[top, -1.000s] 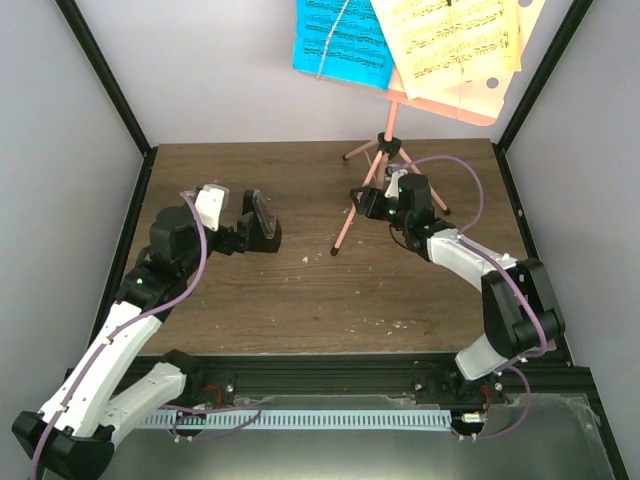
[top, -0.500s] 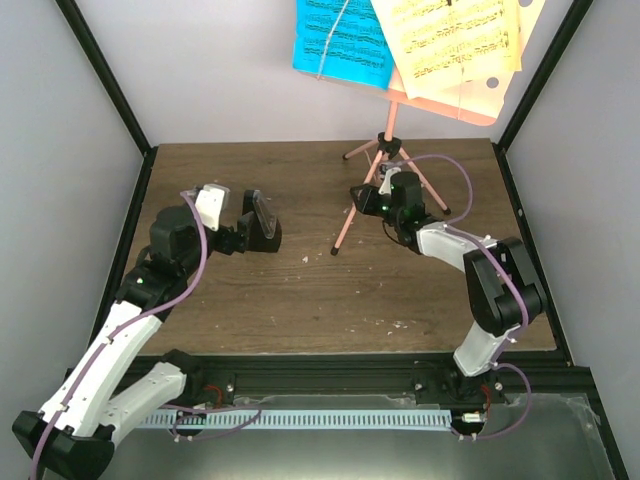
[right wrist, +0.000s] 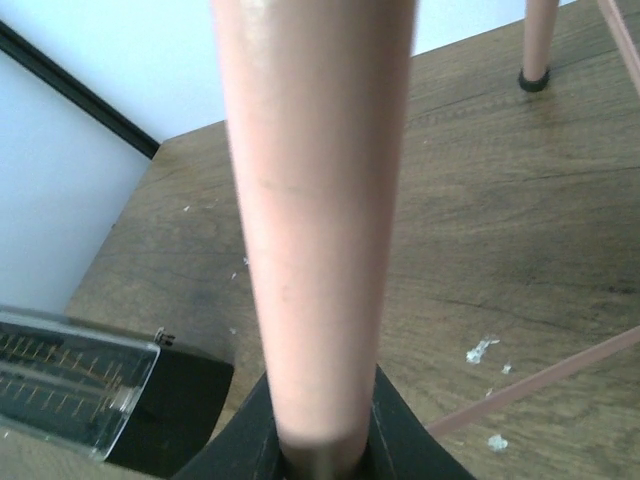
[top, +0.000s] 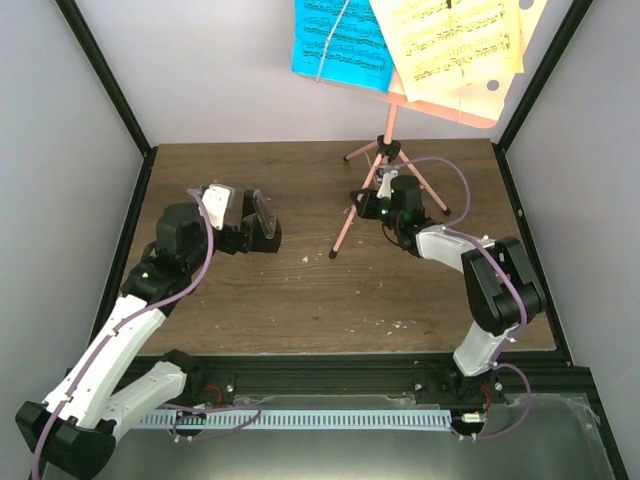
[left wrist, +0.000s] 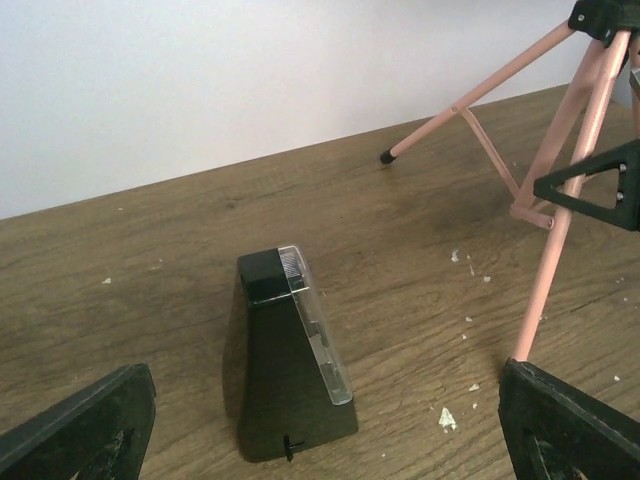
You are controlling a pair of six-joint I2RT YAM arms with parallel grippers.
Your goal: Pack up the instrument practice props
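Open tabletop lies back and to the left of the pink tube (right wrist: 320, 200) in the top view. My right gripper needs to drag the tube back and sideways, then let it go.
The salmon-pink music stand (top: 388, 118) is upright at the back of the table, with blue sheet music (top: 340, 40) and yellow sheet music (top: 455, 40) on its desk. My right gripper (top: 372, 205) is low on the stand, among its legs. In the right wrist view its fingers (right wrist: 228, 452) press both sides of a pink tube (right wrist: 320, 200). The black pyramid metronome (top: 262, 225) stands left of the stand. My left gripper (top: 245, 222) is wide open just left of it, and the metronome (left wrist: 290, 370) sits ahead between the two spread fingers (left wrist: 80, 430), untouched.
Small white crumbs (left wrist: 447, 418) lie scattered on the brown wooden table (top: 300, 290). The stand's tripod legs (left wrist: 550, 230) spread over the table's back right. Grey walls with black frame posts (top: 105, 85) close in the left, back and right sides.
My right gripper has closed from partly open onto the stand's pink tube, and has come down a little. The left arm has barely shifted and stays open.
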